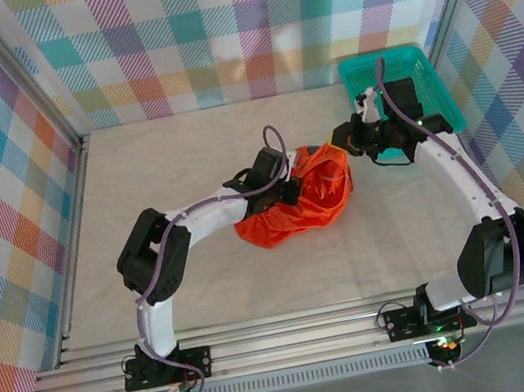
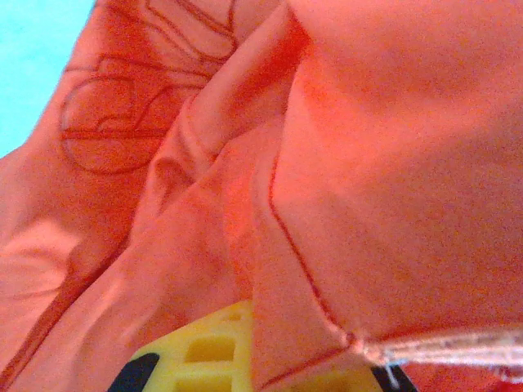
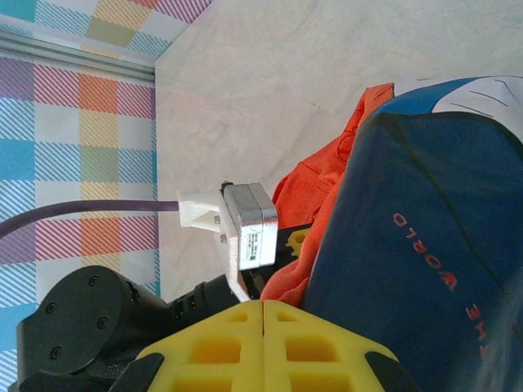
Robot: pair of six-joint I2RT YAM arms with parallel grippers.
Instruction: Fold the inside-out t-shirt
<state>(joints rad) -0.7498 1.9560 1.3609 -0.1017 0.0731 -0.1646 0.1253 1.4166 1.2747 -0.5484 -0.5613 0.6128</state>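
The shirt is bunched, so my left gripper should next lift its fold, pull it outward from my right gripper and release it high over the table.
The inside-out t-shirt [image 1: 296, 205] is a bright orange-red bundle in the middle of the table. My left gripper [image 1: 288, 188] is buried in its upper left side. In the left wrist view, orange cloth [image 2: 368, 163] with a seam and a hem drapes over the yellow fingers [image 2: 204, 351], and the left gripper [image 2: 270, 343] is shut on a fold. My right gripper [image 1: 341, 139] is at the bundle's upper right corner, where the cloth peaks up to it. In the right wrist view the right gripper [image 3: 263, 304] has its fingers pressed together, with orange cloth [image 3: 315, 184] at the tips and the dark blue print [image 3: 417, 220] beside them.
A teal basket [image 1: 390, 57] stands at the back right corner, close behind the right arm. Plaid walls with metal frame posts enclose the table [image 1: 183, 149] on three sides. The left arm's silver wrist camera [image 3: 249, 224] sits just ahead of the right gripper's fingers.
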